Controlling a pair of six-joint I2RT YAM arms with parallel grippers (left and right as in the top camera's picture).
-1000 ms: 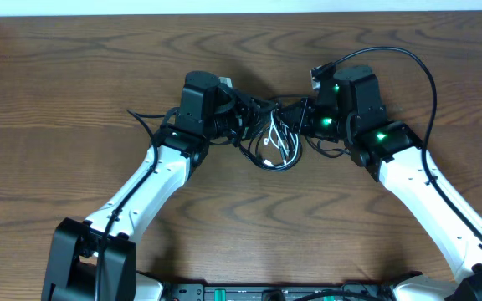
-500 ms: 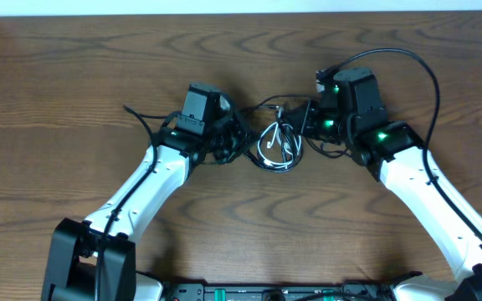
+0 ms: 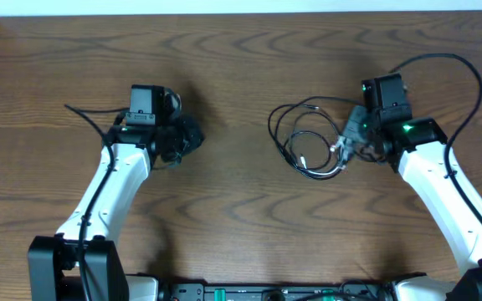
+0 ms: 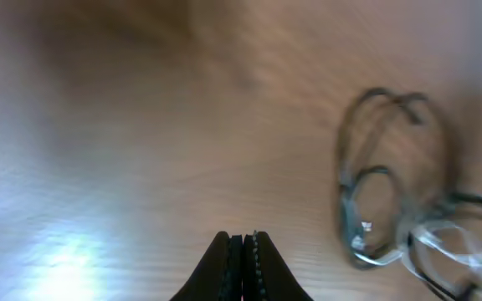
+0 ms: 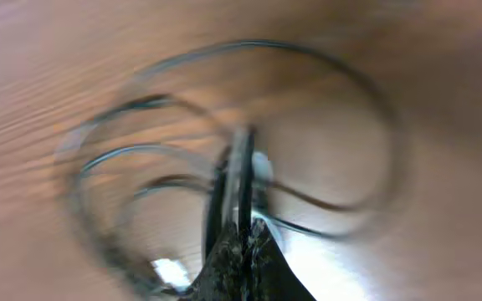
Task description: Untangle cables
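My right gripper moves to the left in the overhead view next, over the loose loops, and releases the white cable, since the bundle lies there.
The cables [image 3: 306, 170] lie as loose black loops with a thinner white cord among them, right of the table's middle. My right gripper [image 3: 346, 144] is at the loops' right side, shut on the white cable. The blurred right wrist view shows that cable [image 5: 241, 163] running up from between the closed fingertips of the right gripper [image 5: 243, 227], with wider loops [image 5: 258, 43] around it. My left gripper [image 3: 192, 137] is far to the left, apart from the bundle. The left wrist view shows the left gripper [image 4: 242, 240] shut with nothing in it, the cables [image 4: 343, 196] ahead to the right.
Bare wooden table [image 3: 241, 226] lies between the two arms and in front of them. A thick black wire [image 3: 454, 67] arcs off the right arm, and another [image 3: 86, 117] trails behind the left arm. The table's far edge [image 3: 241, 13] runs along the top.
Both arms have pulled apart from the middle. The left gripper closed and swung left without any cable. The right gripper dragged the bundle rightwards, and its loops spread out.
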